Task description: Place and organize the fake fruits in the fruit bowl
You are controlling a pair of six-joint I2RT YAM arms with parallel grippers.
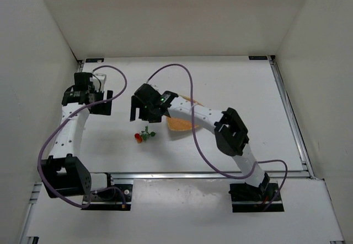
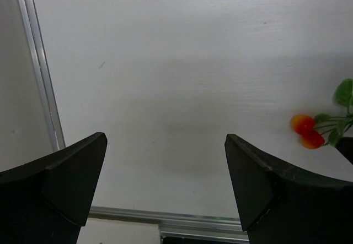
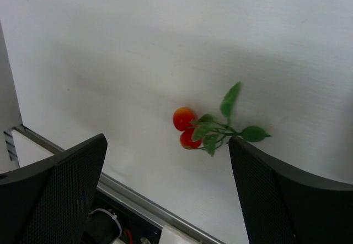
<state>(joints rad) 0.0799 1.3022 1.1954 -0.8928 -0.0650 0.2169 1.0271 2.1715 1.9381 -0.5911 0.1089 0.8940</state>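
I will next move my right gripper down and back, and slightly to the right in the wrist view, onto the green stems, because they are off-centre by one fingertip.
The fake fruits (image 1: 144,135), two small red berries with green stems and leaves, lie on the white table left of the fruit bowl. The fruit bowl (image 1: 180,124) is a tan-orange dish, mostly hidden under my right arm. My right gripper (image 1: 136,113) is open and empty, hovering just above and behind the fruits. In the right wrist view the fruits (image 3: 190,127) lie on the table past the open gripper (image 3: 166,139), close to the right finger. My left gripper (image 1: 105,104) is open and empty, at the far left. In the left wrist view (image 2: 165,136) the fruits (image 2: 306,131) show at the right edge.
An aluminium rail (image 1: 209,173) runs along the table's near edge, with another along the right side (image 1: 289,112). White enclosure walls stand at the left, back and right. Purple cables (image 1: 182,68) loop over the arms.
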